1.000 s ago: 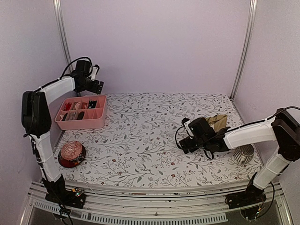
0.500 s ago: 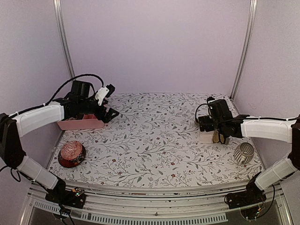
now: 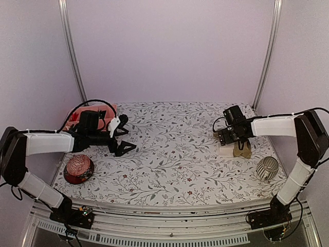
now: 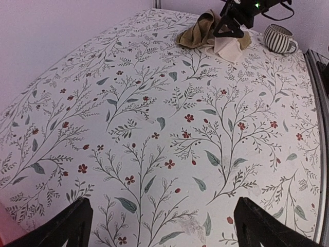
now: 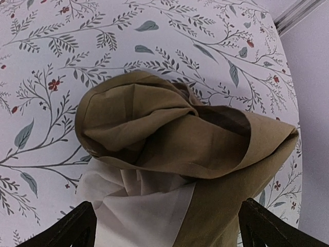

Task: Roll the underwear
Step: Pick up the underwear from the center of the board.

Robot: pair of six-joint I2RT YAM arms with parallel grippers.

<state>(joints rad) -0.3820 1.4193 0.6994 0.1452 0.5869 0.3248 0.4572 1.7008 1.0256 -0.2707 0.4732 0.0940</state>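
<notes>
My right gripper moves back and down with a slight turn onto the near part of the underwear's pale band (image 5: 139, 200) next, which spreads clear of the folds.
The tan-beige underwear (image 5: 180, 134) lies crumpled at the back right of the flowered table, its pale band (image 5: 139, 200) spread toward the front. In the top view the underwear (image 3: 243, 150) sits just beneath my right gripper (image 3: 230, 141). That gripper (image 5: 169, 231) hangs open right over the cloth, one finger on each side, nothing pinched between them. My left gripper (image 3: 125, 135) is open low over bare tabletop at the left. Its wrist view shows its dark fingertips (image 4: 72, 226) wide apart and the underwear (image 4: 198, 33) far across the table.
A pink tray (image 3: 77, 110) stands at the back left, mostly hidden behind my left arm. A red patterned bowl (image 3: 78, 169) sits front left. A striped mug (image 3: 267, 167) stands front right, close to the underwear. Walls close off the back and both sides.
My left arm swung away from the pink tray and came down over the table's left side. My right gripper moved from mid-table to the back right, over the tan underwear.
</notes>
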